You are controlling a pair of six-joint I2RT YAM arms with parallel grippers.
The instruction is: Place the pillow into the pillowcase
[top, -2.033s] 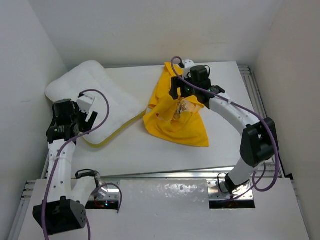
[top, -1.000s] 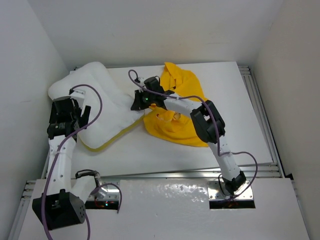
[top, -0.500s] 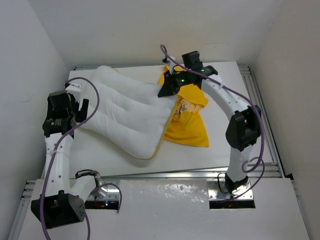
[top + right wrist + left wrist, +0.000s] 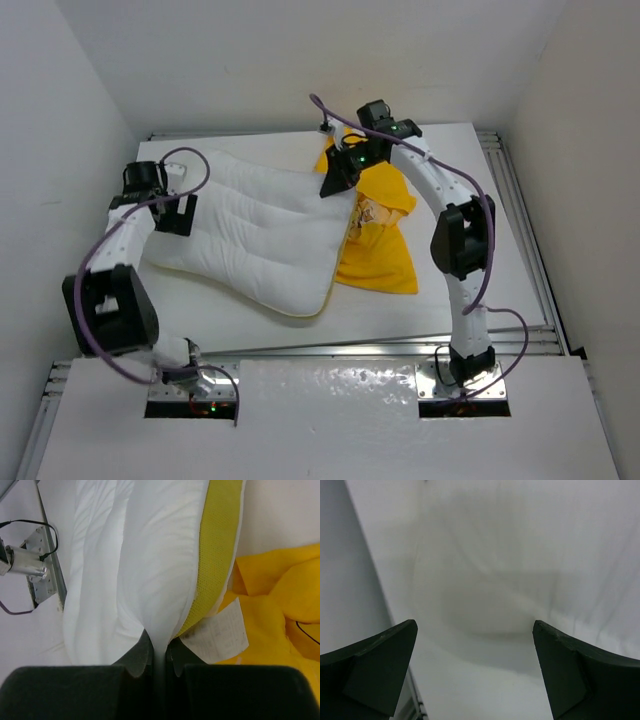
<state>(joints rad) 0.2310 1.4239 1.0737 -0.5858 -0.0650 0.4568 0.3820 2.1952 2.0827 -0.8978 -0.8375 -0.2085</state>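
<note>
The pillow's corner overlaps the pillowcase, so my right gripper should next pull it left in the top view, over the tabletop beside the pillowcase, and release it.
The white pillow [image 4: 255,240] lies slantwise across the left and middle of the table, its right end resting on the yellow pillowcase [image 4: 380,255]. My right gripper [image 4: 332,184] is shut on the pillow's far right corner. In the right wrist view the jaws of the right gripper [image 4: 159,647] pinch white pillow [image 4: 150,555] fabric beside its yellow mesh edge band [image 4: 217,545] and a paper label [image 4: 217,635]. The pillowcase [image 4: 280,605] lies crumpled to the right. My left gripper [image 4: 178,216] stands open at the pillow's left end. Between the left gripper's [image 4: 475,630] fingers there is only a blurred white surface.
White walls close in on the table [image 4: 470,300] on the left, back and right. Metal rails [image 4: 520,240] run along its right edge and its front edge [image 4: 330,348]. A bracket with a cable [image 4: 30,560] shows in the right wrist view at the table's side.
My right gripper has dragged the pillow right, onto the pillowcase's edge. The left arm has swung toward the back, to the pillow's left end, still open.
</note>
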